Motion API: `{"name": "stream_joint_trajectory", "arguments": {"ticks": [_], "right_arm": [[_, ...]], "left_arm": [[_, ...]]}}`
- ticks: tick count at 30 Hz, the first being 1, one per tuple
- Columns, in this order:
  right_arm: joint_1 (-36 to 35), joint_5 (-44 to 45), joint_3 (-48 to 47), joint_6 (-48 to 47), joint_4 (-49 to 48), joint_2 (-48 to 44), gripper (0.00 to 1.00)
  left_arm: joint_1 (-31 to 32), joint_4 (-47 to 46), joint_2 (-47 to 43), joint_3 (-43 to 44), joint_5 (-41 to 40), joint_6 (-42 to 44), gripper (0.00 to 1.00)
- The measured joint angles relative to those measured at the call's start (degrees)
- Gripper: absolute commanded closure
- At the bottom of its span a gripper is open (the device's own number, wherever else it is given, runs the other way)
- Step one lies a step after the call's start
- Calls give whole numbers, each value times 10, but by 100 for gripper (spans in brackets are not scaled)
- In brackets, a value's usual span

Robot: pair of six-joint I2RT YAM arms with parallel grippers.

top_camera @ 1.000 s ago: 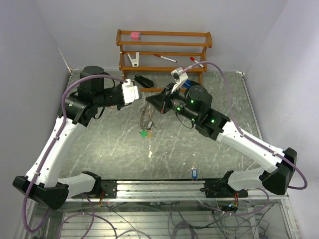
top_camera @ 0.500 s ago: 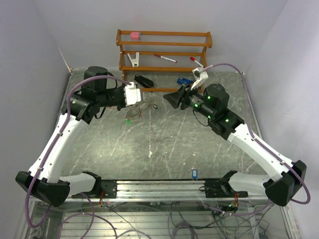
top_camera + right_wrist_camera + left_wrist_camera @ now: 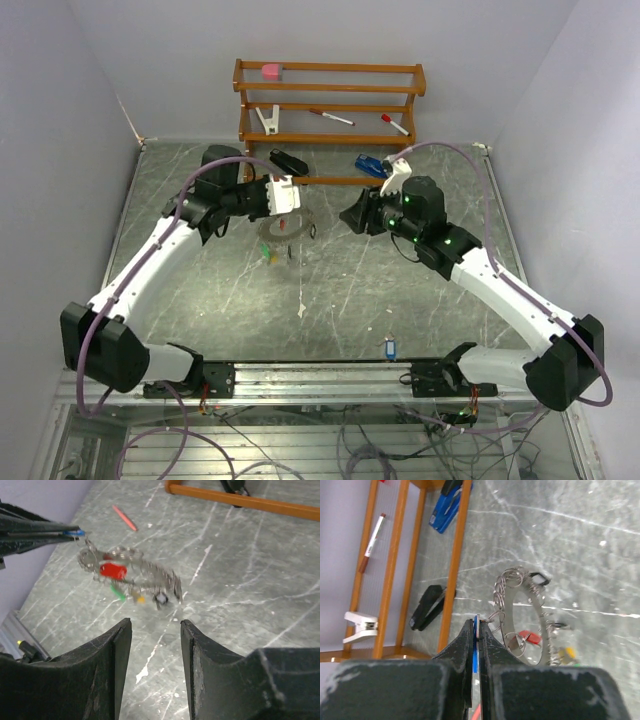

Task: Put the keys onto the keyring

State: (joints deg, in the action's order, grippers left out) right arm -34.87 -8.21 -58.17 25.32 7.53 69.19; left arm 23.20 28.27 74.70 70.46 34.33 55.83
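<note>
The keyring [image 3: 277,235] in my left gripper needs to go down next, back onto the empty middle of the table.
My left gripper [image 3: 287,196] [image 3: 479,623] is shut on a thin blue key tag [image 3: 477,645]. The keyring [image 3: 277,235] [image 3: 540,611] hangs from that tag over the table, a wire ring fringed with small wire loops, with red [image 3: 530,637], yellow and green tags. In the right wrist view the keyring [image 3: 131,571] looks blurred, ahead and left of my right gripper [image 3: 152,630]. My right gripper [image 3: 351,214] stands open and empty to the right of the ring, apart from it. One loose key with a blue tag [image 3: 388,349] lies near the table's front edge.
A wooden rack [image 3: 330,105] stands at the back with a pink block, a white clip [image 3: 361,625] and red pens [image 3: 372,542]. A black stapler [image 3: 290,162] [image 3: 427,608] and a blue stapler [image 3: 369,165] [image 3: 448,509] lie under it. A red stick [image 3: 124,518] lies on the table.
My right gripper has opened and drawn back to the right, away from the ring. My left gripper has come down, carrying the keyring, which now swings below it.
</note>
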Motion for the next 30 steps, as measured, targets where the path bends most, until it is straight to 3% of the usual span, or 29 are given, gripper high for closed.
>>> {"name": "stream_joint_trajectory", "arguments": {"ticks": [9,14,16,19,21,23,24,26,27,30], "right_arm": [[33,-7,3,-9,12,2,56],[37,-21,3,-8,30,10,55],[38,-26,2,-8,43,15,54],[40,-33,-6,-7,72,23,51],[41,-37,-15,-7,89,27,49],[42,-40,-24,-7,105,30,35],[42,-41,-27,-6,112,30,29],[42,-40,-30,-3,121,30,26],[43,-40,-30,-2,126,30,18],[47,-38,-30,3,138,30,16]], "left_arm": [[4,-84,75,-1,-69,90,93],[48,-89,82,-55,-80,123,90],[74,-92,82,-98,-82,121,77],[100,-84,82,-137,-79,103,71],[104,-82,82,-138,-75,97,59],[107,-78,81,-135,-70,88,52],[108,-74,81,-133,-69,81,44],[109,-60,80,-124,-63,57,33],[109,-52,80,-116,-58,45,26],[110,-25,75,-82,-43,9,22]]}}
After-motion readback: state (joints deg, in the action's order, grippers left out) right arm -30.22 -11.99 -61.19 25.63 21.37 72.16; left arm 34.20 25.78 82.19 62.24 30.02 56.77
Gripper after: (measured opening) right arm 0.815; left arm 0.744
